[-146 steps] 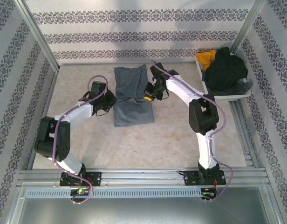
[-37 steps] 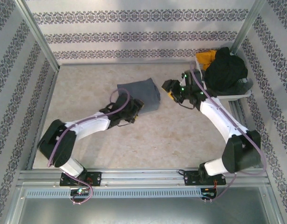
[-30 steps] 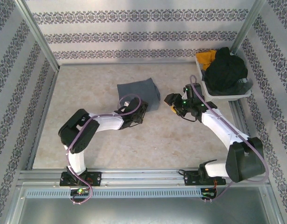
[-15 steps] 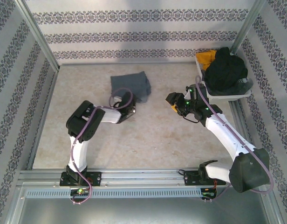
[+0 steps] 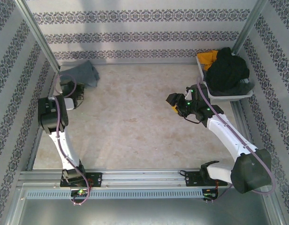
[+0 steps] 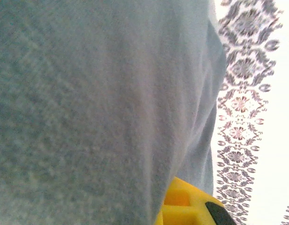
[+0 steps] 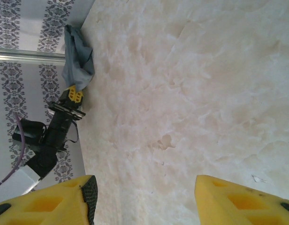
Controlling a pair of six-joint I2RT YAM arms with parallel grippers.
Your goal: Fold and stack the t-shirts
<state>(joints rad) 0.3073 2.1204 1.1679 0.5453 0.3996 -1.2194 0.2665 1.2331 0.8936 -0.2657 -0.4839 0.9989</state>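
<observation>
The grey t-shirt still hangs raised from my left gripper's fingers, so its near edge needs lowering onto the table at the table's far corner and releasing next.
The slate blue-grey t-shirt point(image 5: 82, 73) lies bunched in the far left corner of the table, against the wall. My left gripper point(image 5: 75, 85) is at its near edge and shut on the cloth. In the left wrist view the grey cloth point(image 6: 97, 103) covers almost everything, with one yellow finger point(image 6: 184, 208) poking out below it. My right gripper point(image 5: 175, 101) hovers open over bare table right of centre, and its fingers stand wide apart with nothing between them point(image 7: 144, 197). The right wrist view also shows the grey t-shirt point(image 7: 78, 56). The black t-shirt point(image 5: 227, 70) and the mustard yellow t-shirt point(image 5: 208, 58) sit heaped in the tray.
A white tray point(image 5: 229, 97) stands at the back right corner. Patterned walls and metal frame posts close in the table on the left, back and right. A metal rail point(image 5: 144, 176) runs along the near edge by the arm bases.
My left arm has swung from the table's middle to the far left corner, dragging the grey t-shirt along, after its jaws opened and then shut again on the t-shirt's near edge. The right arm has moved up and to the right.
</observation>
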